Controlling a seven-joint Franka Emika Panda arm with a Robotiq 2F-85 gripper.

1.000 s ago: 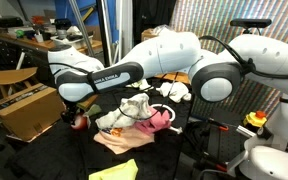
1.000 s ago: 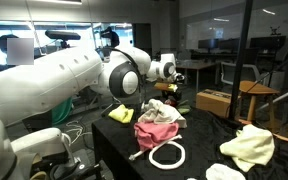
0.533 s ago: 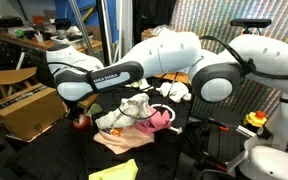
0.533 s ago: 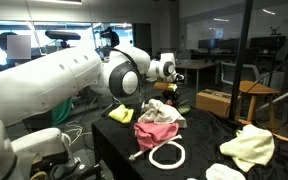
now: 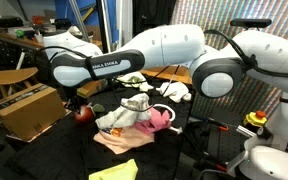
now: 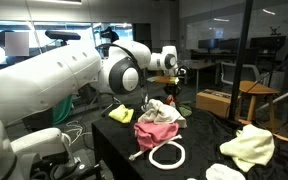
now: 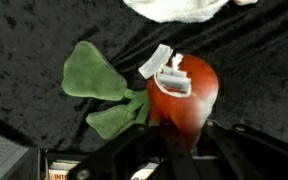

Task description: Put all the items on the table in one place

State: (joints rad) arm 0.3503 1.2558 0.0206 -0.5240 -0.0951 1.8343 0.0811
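Observation:
My gripper moves across to the pile's white edge (image 5: pixel 123 105) next, lowers alongside and releases, because the red toy hangs apart from the cloth pile.
A red soft toy (image 7: pixel 187 98) with green felt leaves (image 7: pixel 94 82) and a white tag fills the wrist view; my gripper (image 7: pixel 181 130) is shut on its lower end. In an exterior view the toy (image 5: pixel 83 113) hangs just above the black table (image 5: pixel 76 148), left of the cloth pile (image 5: pixel 134 115). That pile of white, pink and cream printed cloths (image 6: pixel 159 120) lies mid-table, with my gripper (image 6: pixel 176 85) beyond it. A white hose loop (image 6: pixel 167 154) lies in front of the pile. Pale yellow-green cloth (image 6: pixel 249 147) sits apart near the table's edge.
A brown cardboard box (image 5: pixel 24 110) (image 6: pixel 214 100) and a round wooden stool (image 5: pixel 9 77) stand beside the table. A white cloth (image 7: pixel 179 8) edges the top of the wrist view. Another yellow-green piece (image 5: pixel 114 170) lies at the table's near edge.
My jaws have closed on the red soft toy, and the arm has risen a little, lifting the toy off the table surface. The cloth pile has not moved.

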